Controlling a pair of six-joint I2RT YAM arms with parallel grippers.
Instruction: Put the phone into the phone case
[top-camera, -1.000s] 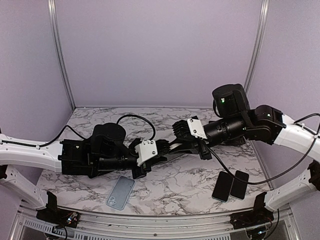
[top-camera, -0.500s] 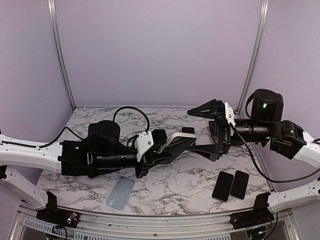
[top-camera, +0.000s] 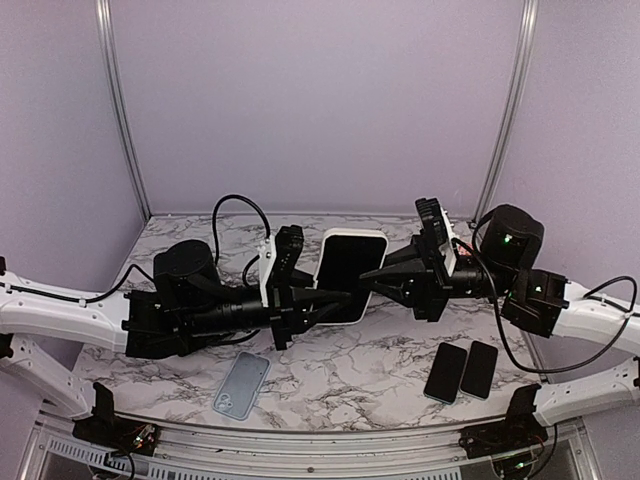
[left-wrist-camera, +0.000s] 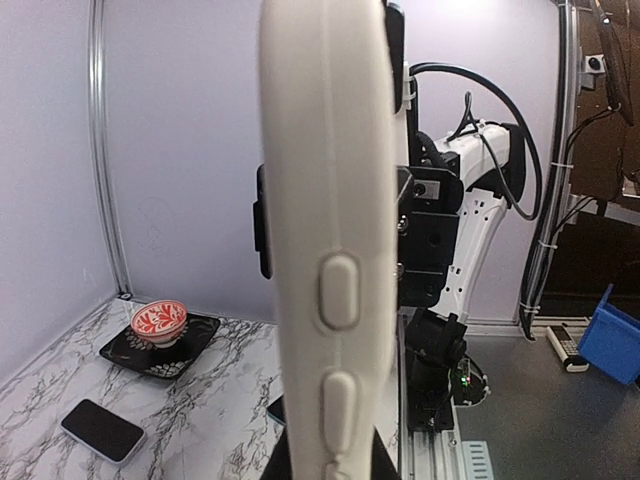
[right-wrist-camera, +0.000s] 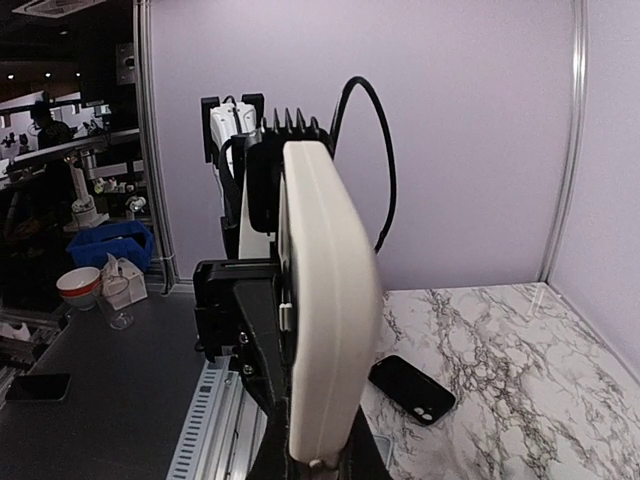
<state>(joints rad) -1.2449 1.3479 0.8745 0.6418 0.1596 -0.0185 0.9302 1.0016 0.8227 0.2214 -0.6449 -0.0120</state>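
My right gripper is holding the case with the phone already inside. It will move the case outward and down next, tilt it flat and let go of it, as there is open marble outward of and below it.
A white phone case (top-camera: 352, 234) stands upright in the air above the table's middle, with the black face of the phone (top-camera: 350, 265) showing inside its rim. My left gripper (top-camera: 325, 298) is shut on its lower left edge. My right gripper (top-camera: 372, 277) is shut on its right edge. In the left wrist view the case (left-wrist-camera: 330, 200) is edge-on, side buttons showing, rising out of my gripper (left-wrist-camera: 330, 468). The right wrist view also has the case (right-wrist-camera: 325, 300) edge-on, clamped at its base by that gripper (right-wrist-camera: 322, 462).
A grey-blue case (top-camera: 241, 385) lies near the front edge, left of centre. Two black phones (top-camera: 445, 372) (top-camera: 479, 368) lie side by side at the front right. A red patterned bowl (left-wrist-camera: 160, 320) sits on a black dish. A dark phone-shaped item (right-wrist-camera: 412, 389) lies on the marble.
The left gripper has lifted the case and turned it upright. The right arm swung away to the right with its jaws open, then came back and shut on the case's right edge.
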